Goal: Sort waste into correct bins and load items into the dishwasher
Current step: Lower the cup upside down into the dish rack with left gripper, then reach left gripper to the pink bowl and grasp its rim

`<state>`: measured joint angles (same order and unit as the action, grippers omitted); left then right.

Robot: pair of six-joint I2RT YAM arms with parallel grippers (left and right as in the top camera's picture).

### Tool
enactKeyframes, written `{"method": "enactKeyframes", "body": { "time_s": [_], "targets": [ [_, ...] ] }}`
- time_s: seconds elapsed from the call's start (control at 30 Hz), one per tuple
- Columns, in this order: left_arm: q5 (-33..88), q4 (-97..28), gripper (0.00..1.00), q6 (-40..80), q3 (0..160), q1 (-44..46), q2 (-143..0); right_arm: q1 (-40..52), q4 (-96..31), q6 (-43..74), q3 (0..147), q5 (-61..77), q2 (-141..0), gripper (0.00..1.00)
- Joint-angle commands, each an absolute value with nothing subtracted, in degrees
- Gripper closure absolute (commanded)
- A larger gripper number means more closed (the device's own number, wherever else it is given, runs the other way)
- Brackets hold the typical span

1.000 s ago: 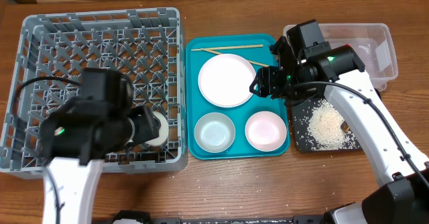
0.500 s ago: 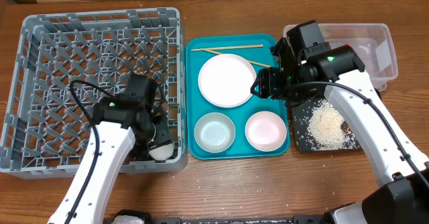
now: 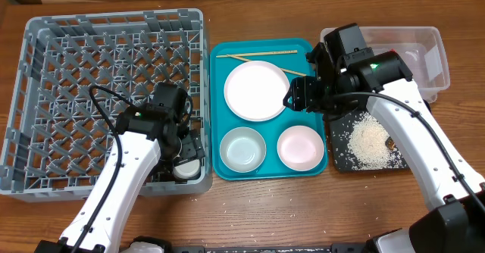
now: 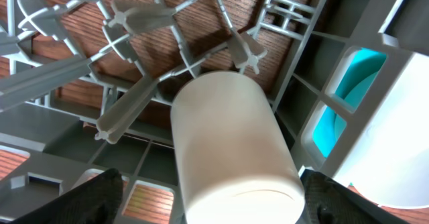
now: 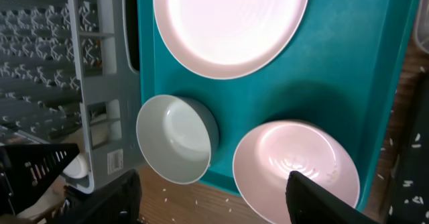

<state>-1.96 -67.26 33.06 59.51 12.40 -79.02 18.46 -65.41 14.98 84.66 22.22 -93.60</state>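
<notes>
The cup point(image 3: 186, 168) is in the rack, so my left gripper needs to move up, to the right in the overhead view, then down onto the pinkish bowl's rim facing the pale bowl point(image 3: 279, 143).
The small white cup point(image 3: 186, 168) lies in the front right corner of the grey dish rack point(image 3: 45, 48). My left gripper point(image 3: 182, 156) is open around it. In the left wrist view the cup point(image 4: 231, 143) sits between my spread fingers point(image 4: 211, 207) on the rack lattice point(image 4: 134, 23). My right gripper point(image 3: 299, 94) is open and empty above the teal tray point(image 3: 216, 109). Its wrist view shows my fingers point(image 5: 214, 204) over the plate point(image 5: 231, 23), the pale bowl point(image 5: 175, 138) and the pinkish bowl point(image 5: 295, 170). The chopsticks point(image 3: 258, 54) lie at the tray's far edge.
The black tray point(image 3: 341, 160) at the right holds rice grains point(image 3: 370, 141). The clear tub point(image 3: 436, 48) stands behind it. Loose grains lie on the wooden table in front of the teal tray. The napkin and red wrapper do not show clearly.
My left arm has come down from high above the rack to its front right corner, and the cup now lies in the rack. The right arm has not moved.
</notes>
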Motion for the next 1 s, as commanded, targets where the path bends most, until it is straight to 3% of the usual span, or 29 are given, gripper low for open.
{"method": "enactKeyframes", "body": {
  "time_s": [0.0, 0.27, 0.57, 0.97],
  "targets": [
    [-1.67, -68.64, 0.11, 32.03, 63.2, 12.78, -78.98, 18.33, -67.37, 14.7, 87.42, 21.89, -92.25, 0.31],
    [2.85, -71.99, 0.23, 24.43, 78.52, 16.78, -78.94, 18.24, -76.6, 13.47, 97.91, 18.48, -85.76, 0.34],
    [2.2, -64.88, 0.18, 27.2, 81.54, 31.51, -79.24, 11.31, -87.7, 16.73, 100.71, 11.2, -78.76, 0.28],
    [1.3, -62.5, 0.18, 31.35, 81.47, 32.29, -79.5, 11.2, -83.09, 21.15, 82.39, 13.04, -79.09, 0.37]
  ]
}}
